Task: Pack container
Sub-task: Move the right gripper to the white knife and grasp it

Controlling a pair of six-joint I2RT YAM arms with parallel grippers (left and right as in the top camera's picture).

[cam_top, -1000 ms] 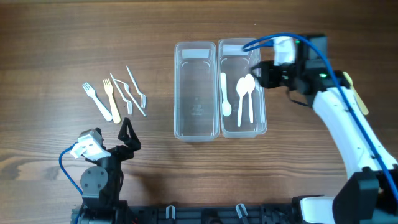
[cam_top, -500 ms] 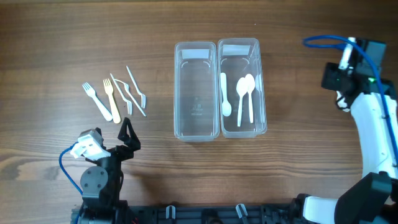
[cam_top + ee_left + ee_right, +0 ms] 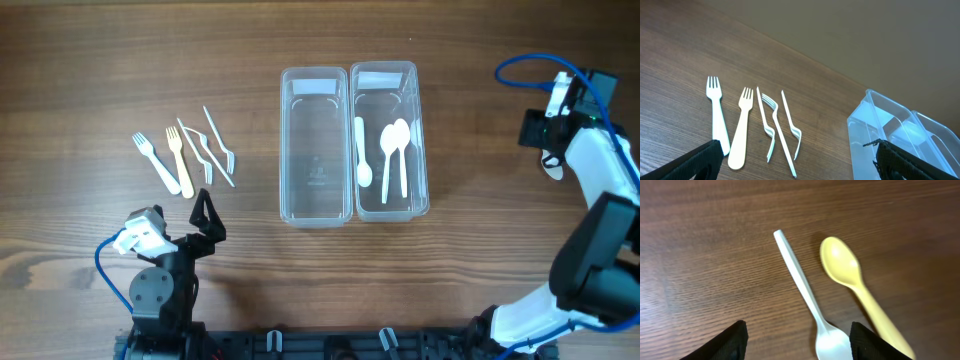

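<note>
The right gripper moves down onto the white spoon's handle near the spoon's bowl next, because that part of the handle already lines up between my open fingers.
Two clear containers stand side by side mid-table. The left container (image 3: 315,190) is empty. The right container (image 3: 424,110) holds three white spoons (image 3: 392,150). Several plastic forks (image 3: 185,155) lie on the table at the left and also show in the left wrist view (image 3: 742,127). My left gripper (image 3: 205,215) is open and empty, near the front edge, short of the forks. My right gripper (image 3: 545,135) is open at the far right, low over a white spoon (image 3: 807,297) and a yellow spoon (image 3: 852,280) on the table. It touches neither spoon.
The container walls (image 3: 875,125) stand at the right of the left wrist view. Bare wooden table lies between the forks and the containers and between the containers and the right arm.
My right gripper has moved from over the right container to the far right of the table, above the loose spoons. The left arm has not moved.
</note>
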